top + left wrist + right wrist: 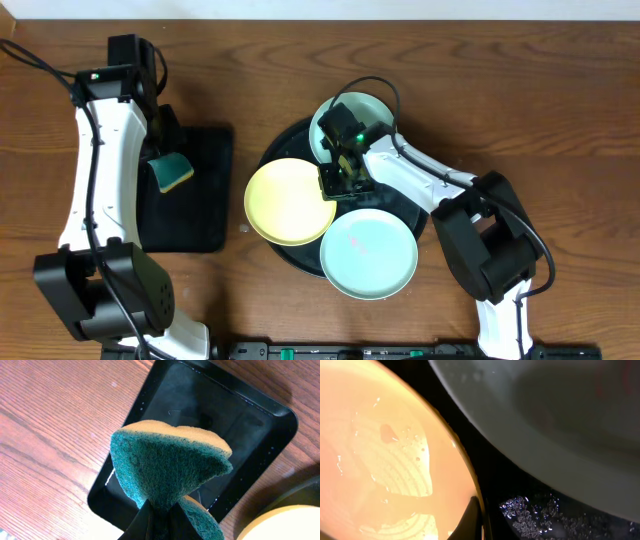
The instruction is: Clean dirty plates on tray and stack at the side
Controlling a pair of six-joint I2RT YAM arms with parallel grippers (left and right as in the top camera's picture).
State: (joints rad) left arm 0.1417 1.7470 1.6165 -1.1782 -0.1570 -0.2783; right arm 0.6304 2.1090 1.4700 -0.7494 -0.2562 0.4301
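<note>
The plate goes up in my right gripper next, then over and down onto the bare wood beyond the tray, to that gripper's right in the overhead view.
The pale yellow plate (pixel 288 202) lies at the left of the round black tray (pixel 287 143) and overhangs its edge. My right gripper (pixel 335 182) is shut on the yellow plate's right rim; in the right wrist view one finger (pixel 476 519) lies over the rim of the yellow plate (pixel 385 450). One mint plate (pixel 368 255) sits at the tray's front. The other mint plate (pixel 372 108) sits at the back, partly hidden by my right arm. My left gripper (pixel 160 522) is shut on a green and yellow sponge (pixel 165 465), which also shows in the overhead view (pixel 173 173).
A smaller black rectangular tray (pixel 200 210) lies under the sponge at the left and looks wet in the left wrist view (pixel 240 425). In the right wrist view, wet speckles show on the round tray (pixel 535 512) below a mint plate (pixel 545 420). Bare wood table surrounds both trays.
</note>
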